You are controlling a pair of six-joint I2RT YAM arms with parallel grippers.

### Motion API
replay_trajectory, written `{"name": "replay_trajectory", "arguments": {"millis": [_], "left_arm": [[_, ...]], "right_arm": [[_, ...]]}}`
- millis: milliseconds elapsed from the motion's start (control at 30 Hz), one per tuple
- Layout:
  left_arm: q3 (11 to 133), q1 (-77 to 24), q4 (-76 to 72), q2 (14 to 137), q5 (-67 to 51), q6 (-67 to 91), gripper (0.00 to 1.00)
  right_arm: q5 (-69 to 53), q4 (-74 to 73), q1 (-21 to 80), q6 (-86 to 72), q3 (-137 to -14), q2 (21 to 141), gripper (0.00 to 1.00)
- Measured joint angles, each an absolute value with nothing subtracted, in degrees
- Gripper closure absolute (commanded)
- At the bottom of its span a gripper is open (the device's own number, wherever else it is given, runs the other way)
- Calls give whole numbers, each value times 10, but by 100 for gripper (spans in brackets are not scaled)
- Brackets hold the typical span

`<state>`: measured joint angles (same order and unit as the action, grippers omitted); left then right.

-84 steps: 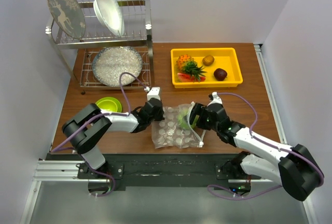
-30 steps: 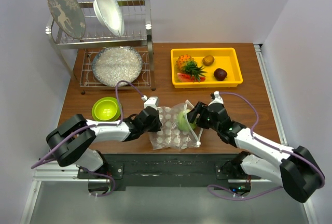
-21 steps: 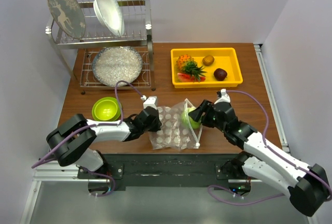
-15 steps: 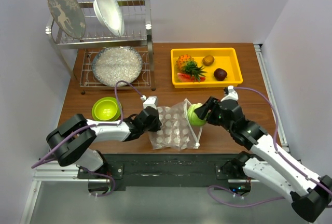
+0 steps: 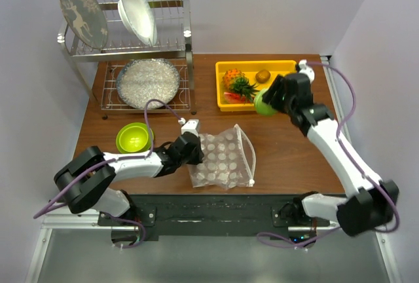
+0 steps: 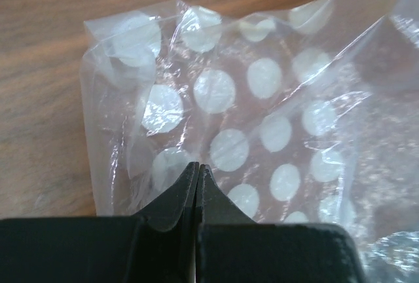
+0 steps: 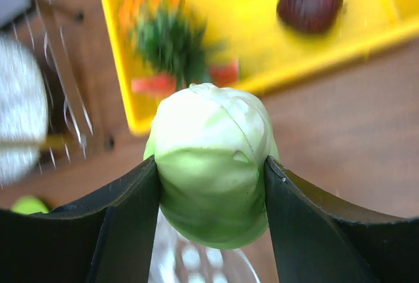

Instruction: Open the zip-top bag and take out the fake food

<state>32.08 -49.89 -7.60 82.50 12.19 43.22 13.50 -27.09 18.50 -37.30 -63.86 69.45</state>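
My right gripper has the green round cabbage (image 5: 263, 105) and will move it outward from the tray's near edge, down onto an open part of the tray's bottom beside the kiwi.
The clear, white-dotted zip-top bag (image 5: 222, 160) lies flat at the table's near middle and fills the left wrist view (image 6: 262, 99). My left gripper (image 5: 190, 149) (image 6: 198, 166) is shut, pressing down on the film near the bag's left edge. My right gripper (image 5: 265, 103) (image 7: 211, 178) is shut on a green round fake cabbage (image 5: 263, 105) (image 7: 213, 165), held in the air at the near edge of the yellow tray (image 5: 293, 67). In the tray lie a pineapple (image 5: 234, 81), a watermelon slice (image 7: 154, 85), a kiwi (image 5: 263, 76) and a dark purple-red ball (image 7: 309, 4).
A lime-green bowl (image 5: 134, 137) sits left of the bag. A metal dish rack (image 5: 124, 50) with two upright plates and a textured glass plate (image 5: 147, 82) under it fills the far left corner. Walls close in on both sides.
My right gripper has lifted the green cabbage out of the bag's mouth and carried it away to the far right, up to the yellow tray. The bag has sagged flat. The left gripper has stayed put.
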Motion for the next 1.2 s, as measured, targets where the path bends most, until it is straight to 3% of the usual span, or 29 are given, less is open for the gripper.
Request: {"name": "replay_trajectory", "arguments": {"millis": [367,500,767,867,933,1167,1200], "left_arm": [[397,-499,-43,811,96,406,98],[425,-499,-23,796,94,391,96],[455,-499,6,773,94,368,89],[456,-499,21,762,94,363,78],[457,-499,28,757,94,360,71],[474,-495,51,739,91,343,43],[475,-491,53,733,89,339,32]], "right_arm": [[83,-134,58,-365,-813,982,71],[82,-121,41,-364,-858,1062,62],[82,-126,12,-359,-939,1172,23],[81,-139,6,-353,-976,1201,7],[81,-148,5,-350,-989,1207,2],[83,-199,4,-338,-1023,1196,1],[82,-206,4,-338,-1021,1187,2]]}}
